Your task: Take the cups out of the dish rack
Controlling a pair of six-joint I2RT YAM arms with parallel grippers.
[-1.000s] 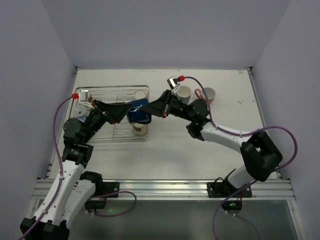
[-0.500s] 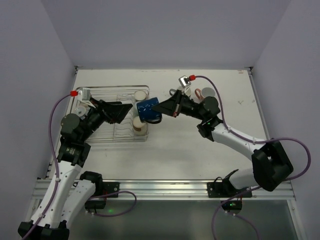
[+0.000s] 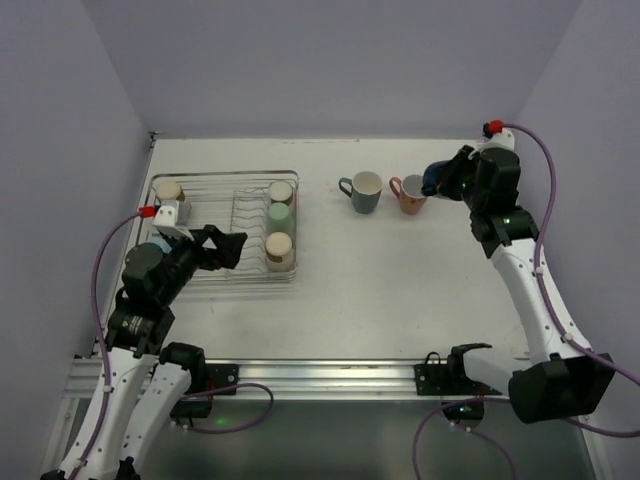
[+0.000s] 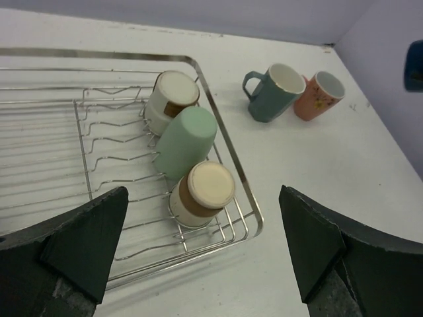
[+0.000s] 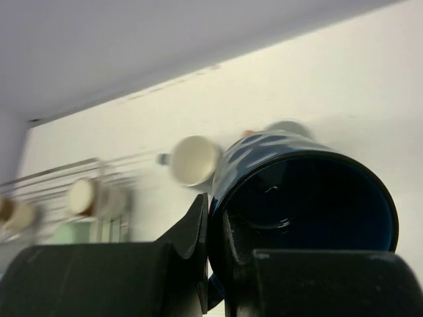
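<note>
Next, my right gripper lowers to the bare tabletop below it, beside the salmon mug, tilts the navy mug (image 5: 304,205) upright, and releases the navy mug's rim there.
The silver wire dish rack (image 3: 215,180) sits at the left. Two beige tumblers (image 3: 281,191) (image 3: 280,250) and a pale green tumbler (image 3: 280,217) lie along its right side, and another beige cup (image 3: 168,192) is at its far left corner. A grey-teal mug (image 3: 363,192) and a salmon pink mug (image 3: 410,194) stand on the table. My right gripper (image 3: 445,180) is shut on the rim of a navy mug (image 5: 304,205) and holds it in the air just right of the salmon mug. My left gripper (image 3: 222,247) is open and empty over the rack's near part.
The white table (image 3: 400,280) is bounded by lilac walls at the back and both sides. In the left wrist view the rack's rim (image 4: 225,142) runs between my open fingers (image 4: 86,244), with the two standing mugs (image 4: 272,98) beyond to the right.
My right arm has carried the navy mug from beside the rack to the far right, past the two standing mugs. My left arm has drawn back toward the near left.
</note>
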